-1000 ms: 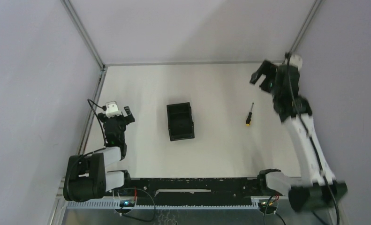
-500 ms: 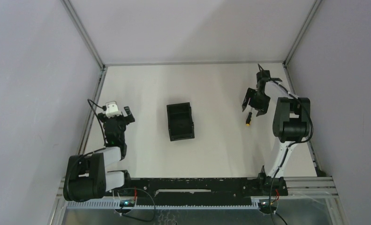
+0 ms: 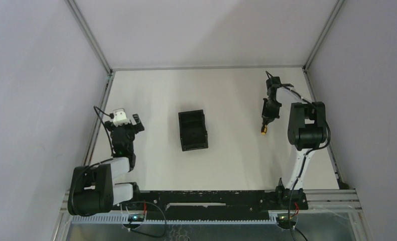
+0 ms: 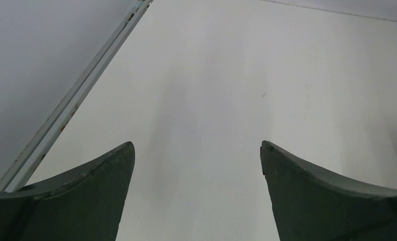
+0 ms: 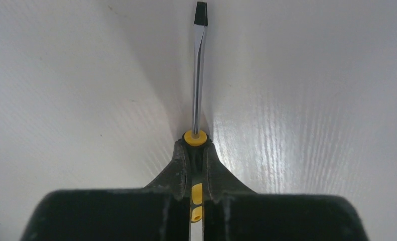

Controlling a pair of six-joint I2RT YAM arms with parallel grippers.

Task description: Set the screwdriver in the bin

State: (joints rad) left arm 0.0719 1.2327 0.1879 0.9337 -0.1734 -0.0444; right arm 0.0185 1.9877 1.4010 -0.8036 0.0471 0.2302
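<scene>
My right gripper, holding the screwdriver's handle, must next lift, cross left in the top view to the open bin (image 3: 192, 130), lower into it and let go.
The screwdriver (image 5: 199, 75) lies on the white table at the right, and its yellow and black handle (image 3: 263, 131) pokes out below my right gripper (image 3: 266, 119). In the right wrist view that gripper (image 5: 194, 145) is shut on the screwdriver's handle, with the thin metal shaft pointing straight ahead. The black open-topped bin (image 3: 192, 130) stands near the table's middle, well left of the screwdriver. My left gripper (image 3: 131, 120) rests far left, open, with only bare table between its fingers (image 4: 96, 191).
A metal rail (image 3: 98, 120) runs along the table's left edge beside the left arm. Grey walls close in the left and right sides. The right arm's elbow (image 3: 306, 125) stands just right of the screwdriver.
My right arm swung down from the back right onto the screwdriver and its jaws closed on the handle. The left arm and the bin stayed still.
</scene>
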